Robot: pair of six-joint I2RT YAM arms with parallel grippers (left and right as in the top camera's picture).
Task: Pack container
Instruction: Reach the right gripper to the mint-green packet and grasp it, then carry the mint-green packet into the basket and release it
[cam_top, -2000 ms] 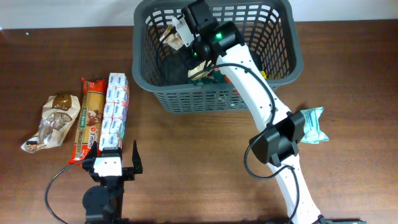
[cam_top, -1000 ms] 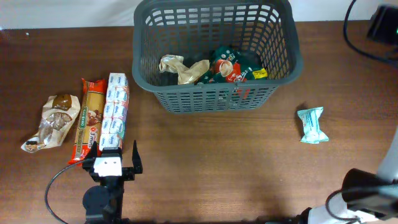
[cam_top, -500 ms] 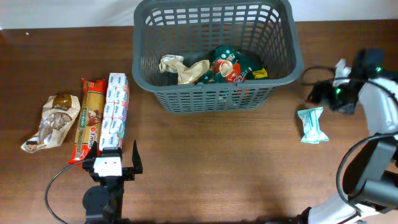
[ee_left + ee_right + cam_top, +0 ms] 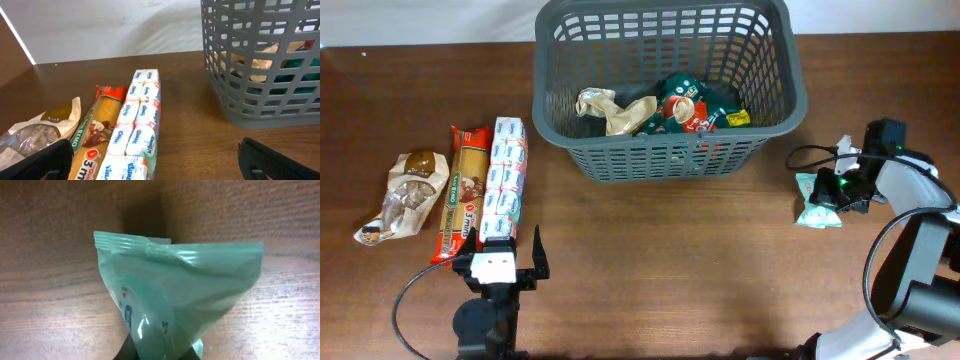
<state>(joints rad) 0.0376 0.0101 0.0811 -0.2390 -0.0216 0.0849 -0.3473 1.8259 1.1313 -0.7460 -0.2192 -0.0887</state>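
Observation:
My right gripper carries the held teal packet up over the basket's tall side next, then down beside the green and red packet.
The dark grey basket (image 4: 545, 100) stands at the back centre of the table and also shows in the left wrist view (image 4: 260, 100). It holds a crumpled beige packet (image 4: 610, 108) and a green and red packet (image 4: 690, 108). A teal packet (image 4: 817, 200) lies on the table to the basket's right. My right gripper (image 4: 832, 190) is down on it. In the right wrist view the teal packet (image 4: 175, 290) fills the frame and narrows between my fingertips (image 4: 157, 355), which are shut on it. My left gripper (image 4: 505, 262) is open and empty at the front left.
A Kleenex tissue pack (image 4: 505, 180), a spaghetti packet (image 4: 463, 195) and a clear bag of brown snacks (image 4: 405, 195) lie side by side at the left. The tissue pack (image 4: 137, 130) and the spaghetti packet (image 4: 95, 145) lie just ahead of my left gripper (image 4: 160, 165).
My right arm left the basket, swung to the right edge of the view, then came down on the right side of the table onto the teal packet. The left arm has not moved.

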